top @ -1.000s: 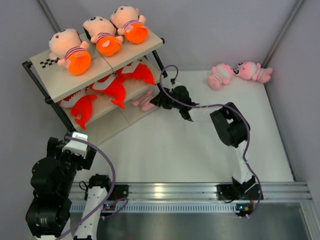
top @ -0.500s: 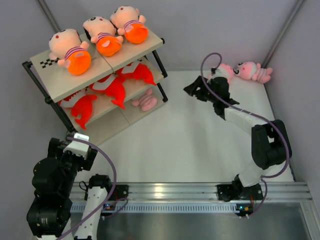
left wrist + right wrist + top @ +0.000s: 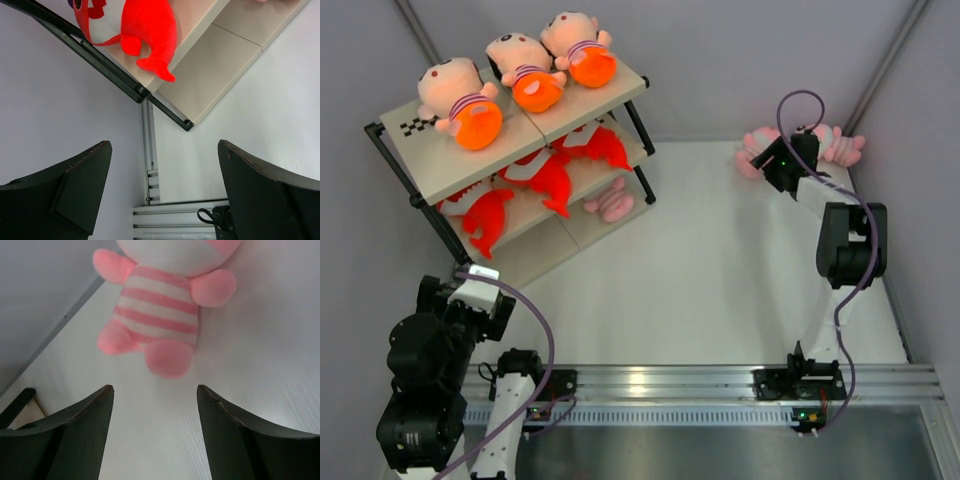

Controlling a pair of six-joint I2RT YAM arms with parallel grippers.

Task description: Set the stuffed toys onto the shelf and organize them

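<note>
Next, my right gripper moves down so its open fingers straddle the near leg of the pink striped doll (image 3: 749, 170) (image 3: 169, 360), as that leg lies just below them.
The shelf (image 3: 430, 175) stands at the far left. Three red-orange fish (image 3: 550, 178) lie on its middle board, and one shows in the left wrist view (image 3: 145, 30). One pink striped doll (image 3: 610, 203) lies on the lower board. Two more pink striped dolls (image 3: 840, 146) lie on the table at the far right. My right gripper (image 3: 766, 165) is open and empty just short of the left one (image 3: 753, 152), whose legs point at the jaws (image 3: 160, 305). My left gripper (image 3: 468, 272) is open and empty near the shelf's front corner.
Three larger peach dolls (image 3: 460, 105) with orange bottoms lie on the shelf's top board. Grey walls close in the left, back and right sides. The back wall is close behind the two pink dolls. An aluminium rail (image 3: 700, 385) runs along the near edge.
My right gripper has pulled away from the shelf's lower board, leaving a pink doll there, and swung to the far right up to the two pink dolls. The left arm has barely moved.
</note>
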